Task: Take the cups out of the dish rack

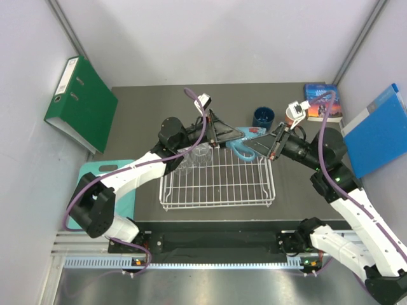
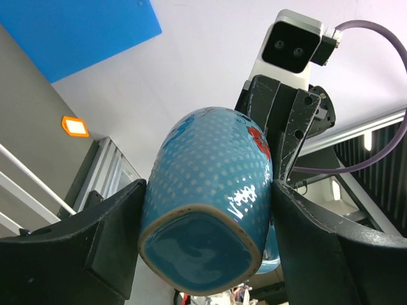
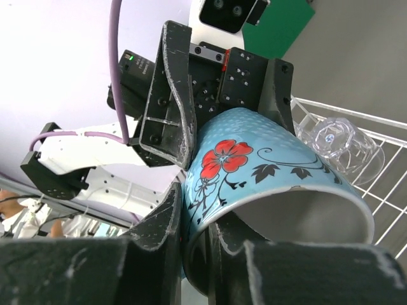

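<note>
I should next move my right gripper outward, turn the sideways mug upright, lower it and let go, because bare tabletop [image 1: 237, 117] beside the dark blue mug is outward and below.
The light blue mug [image 1: 245, 143], with red flowers, hangs on its side above the back edge of the dish rack [image 1: 216, 202], held by both grippers. My left gripper [image 1: 222, 135] is shut on its body, fingers on either side [image 2: 206, 210]. My right gripper [image 1: 270, 145] is shut on its rim, one finger inside and one outside [image 3: 197, 222]. The mug fills both wrist views [image 2: 210, 178] [image 3: 267, 168]. Clear glass tumblers [image 1: 194, 159] lie in the rack's back left; one shows in the right wrist view [image 3: 337, 143]. The dark blue mug [image 1: 262, 117] and salmon-pink mug [image 1: 294, 116] stand on the table behind the rack.
A green binder [image 1: 81, 105] leans at the back left. A blue folder [image 1: 380, 130] and a book [image 1: 323, 101] are at the right. A teal cutting board [image 1: 95, 184] lies left of the rack.
</note>
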